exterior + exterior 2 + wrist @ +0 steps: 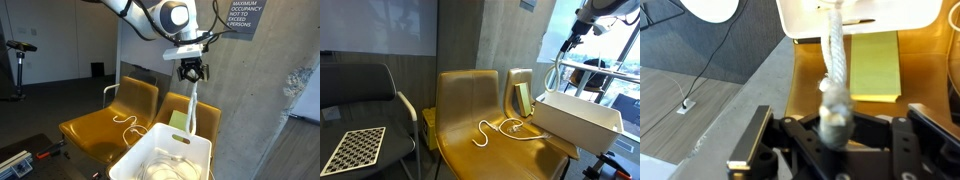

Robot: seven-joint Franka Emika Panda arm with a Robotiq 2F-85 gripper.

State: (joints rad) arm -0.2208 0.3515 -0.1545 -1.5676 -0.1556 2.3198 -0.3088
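The open white plastic bin is below my gripper, so next I will lower toward it and release the knotted rope end over it.
My gripper point(190, 72) hangs high above the yellow chairs and is shut on the knotted end of a thick white rope point(835, 105). From the jaws the rope point(191, 98) hangs in a loop down to about the rim of a white plastic bin point(140, 158) that stands on the chair seat. In the wrist view my gripper point(836, 122) pinches the knot, and the rope runs away towards the bin point(800, 20). In an exterior view the gripper point(570, 30) sits at the top right, with the rope point(556, 70) hanging to the bin point(582, 122). More white rope lies coiled inside the bin.
Two yellow chairs point(465, 100) stand side by side against a concrete wall point(260, 90). A thin white cord point(498, 130) lies looped on a seat. A yellow-green pad point(872, 65) leans against a chair back. A black chair holds a checkered board point(355, 148).
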